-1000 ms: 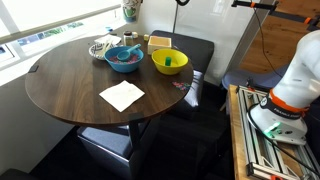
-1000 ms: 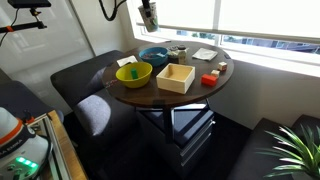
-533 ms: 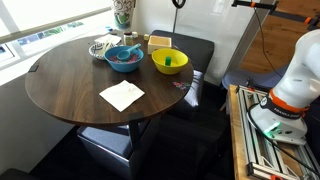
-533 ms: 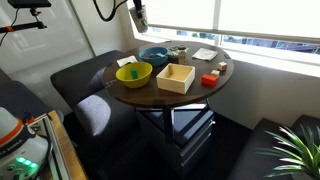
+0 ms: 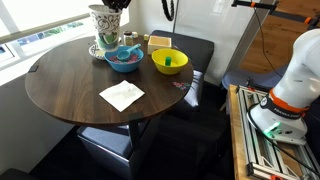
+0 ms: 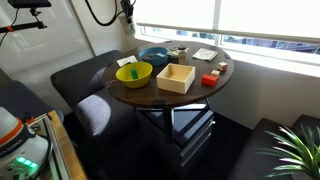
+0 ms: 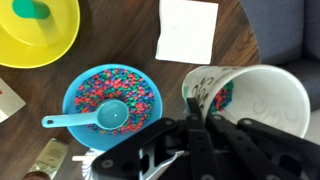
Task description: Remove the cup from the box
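Note:
My gripper lowers the cup [image 5: 105,28] onto the bare tabletop [image 5: 93,80] beside the blue bowl next to let it go, since the cup hangs high, clear of the box.
The white paper cup [image 5: 105,28] with a green pattern hangs in the air above the table's far side, held by its rim. My gripper [image 7: 200,112] is shut on the cup [image 7: 255,100], with one finger inside the rim and one outside. In an exterior view the gripper [image 6: 125,9] is high above the table's back edge, away from the box. The open wooden box [image 6: 176,78] stands on the round table, and it also shows behind the yellow bowl [image 5: 158,42]. I cannot see anything inside it.
A blue bowl [image 7: 112,100] of coloured beads with a blue spoon lies below the cup. A yellow bowl [image 5: 169,61] holds a green piece. A white napkin [image 5: 122,95] lies on the dark round table [image 5: 60,90]. A red block sits beside the box.
My gripper has carried the cup sideways away from the box, past the blue bowl; the cup now looks larger and lower in the exterior view.

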`<state>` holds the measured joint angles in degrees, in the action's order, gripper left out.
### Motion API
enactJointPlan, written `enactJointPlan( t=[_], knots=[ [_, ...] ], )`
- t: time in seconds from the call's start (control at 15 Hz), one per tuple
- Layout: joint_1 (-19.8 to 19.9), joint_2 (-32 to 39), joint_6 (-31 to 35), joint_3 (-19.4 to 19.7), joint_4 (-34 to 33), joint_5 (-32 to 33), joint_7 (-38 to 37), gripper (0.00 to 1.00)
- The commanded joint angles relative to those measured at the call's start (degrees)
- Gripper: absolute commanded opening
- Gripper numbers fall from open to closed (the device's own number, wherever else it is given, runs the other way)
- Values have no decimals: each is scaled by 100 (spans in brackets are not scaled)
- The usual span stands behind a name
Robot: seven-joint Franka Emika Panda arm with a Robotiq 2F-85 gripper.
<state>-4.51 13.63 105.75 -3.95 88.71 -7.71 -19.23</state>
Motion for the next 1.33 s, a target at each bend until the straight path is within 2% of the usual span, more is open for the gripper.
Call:
enactJointPlan(
  t=[0.0, 0.33, 0.6, 1.0, 1.27],
  knots=[
    [-219, 615, -27, -145, -530, -21, 304, 1],
    [-384, 1416, 136, -3, -1123, 308, 84, 1],
    [-375, 1896, 152, 87, -1405, 261, -4, 1],
    [-465, 2225, 667, 210, -1452, 359, -234, 1],
    [-568, 2326, 626, 309, -1506, 582, -414, 1]
  ],
)
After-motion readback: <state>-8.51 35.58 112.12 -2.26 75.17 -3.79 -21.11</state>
